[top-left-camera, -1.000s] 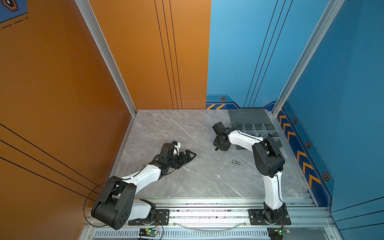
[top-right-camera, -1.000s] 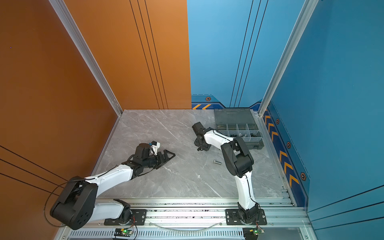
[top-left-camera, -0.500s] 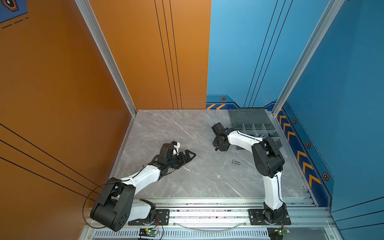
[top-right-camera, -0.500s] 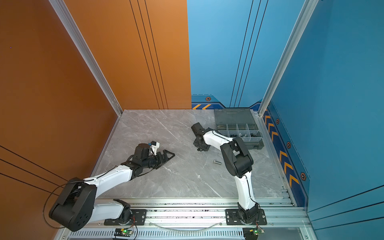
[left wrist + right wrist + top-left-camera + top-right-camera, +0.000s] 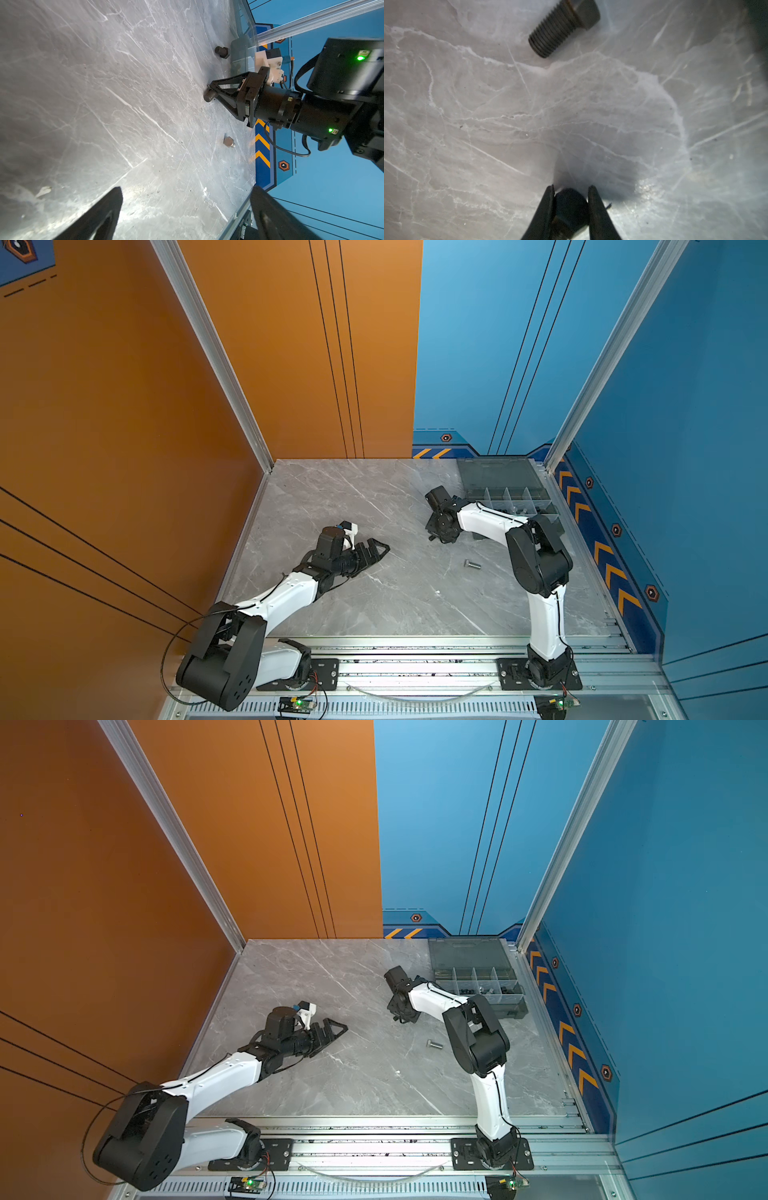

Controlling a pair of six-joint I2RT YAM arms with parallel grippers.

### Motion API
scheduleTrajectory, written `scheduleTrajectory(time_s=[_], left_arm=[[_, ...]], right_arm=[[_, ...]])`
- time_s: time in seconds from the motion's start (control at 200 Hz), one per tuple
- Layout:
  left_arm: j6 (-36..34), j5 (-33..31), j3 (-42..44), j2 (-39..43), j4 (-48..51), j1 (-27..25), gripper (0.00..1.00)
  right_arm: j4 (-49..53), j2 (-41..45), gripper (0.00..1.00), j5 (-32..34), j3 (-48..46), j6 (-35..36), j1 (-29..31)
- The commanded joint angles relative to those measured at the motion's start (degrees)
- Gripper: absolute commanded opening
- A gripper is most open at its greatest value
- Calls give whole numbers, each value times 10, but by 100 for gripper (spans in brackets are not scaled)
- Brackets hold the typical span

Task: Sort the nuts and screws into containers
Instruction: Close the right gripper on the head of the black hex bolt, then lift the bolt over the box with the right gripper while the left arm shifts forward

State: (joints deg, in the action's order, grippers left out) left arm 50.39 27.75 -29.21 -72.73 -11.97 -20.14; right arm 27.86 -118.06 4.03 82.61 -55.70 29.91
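The containers' front row stands beside my gripper, toward the blue wall. My right gripper lifts and carries the black screw over that row next to release it.
My right gripper (image 5: 571, 188) points down at the table, its jaws shut on a black screw (image 5: 571, 204) that still rests on the marble. In the left wrist view the same screw (image 5: 208, 97) sits at the right gripper's (image 5: 211, 88) tips. A second black screw (image 5: 562, 27) lies loose close by. A silver screw (image 5: 472, 564) lies nearer the front. The containers (image 5: 513, 499) stand at the back right, holding small dark and silver parts (image 5: 490, 990). In both top views my left gripper (image 5: 380, 549) is held raised and open, with nothing between its fingers (image 5: 268, 207).
The organizer's lid (image 5: 494, 472) lies open and flat behind the compartments, near the blue wall. A tiny pale speck (image 5: 437, 592) lies on the marble in front of the silver screw. An aluminium rail (image 5: 415, 668) runs along the table's front edge.
The right gripper's jaws have narrowed onto the black screw, and the wrist has shifted slightly. The left arm has drawn back slightly.
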Motion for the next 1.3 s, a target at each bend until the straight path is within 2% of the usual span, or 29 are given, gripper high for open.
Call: scheduleTrajectory(time_s=[0.0,0.12,0.38,0.691,0.941,1.297], left_arm=[[-17,9,6,9,15,7,98],[-17,8,4,9,18,9,98],[-18,6,-5,6,22,8,98],[-17,5,-24,-9,23,0,98],[-17,0,-52,-33,23,-14,98],[-17,1,-116,-90,17,-47,98]], right_arm=[[-37,33,6,-27,-31,37,-7],[-60,71,5,-40,-44,62,-23],[-36,162,5,-63,-59,85,-82],[-15,232,5,-60,-122,64,-206],[4,233,5,-61,-133,74,-279],[-16,193,5,-80,-131,77,-307]])
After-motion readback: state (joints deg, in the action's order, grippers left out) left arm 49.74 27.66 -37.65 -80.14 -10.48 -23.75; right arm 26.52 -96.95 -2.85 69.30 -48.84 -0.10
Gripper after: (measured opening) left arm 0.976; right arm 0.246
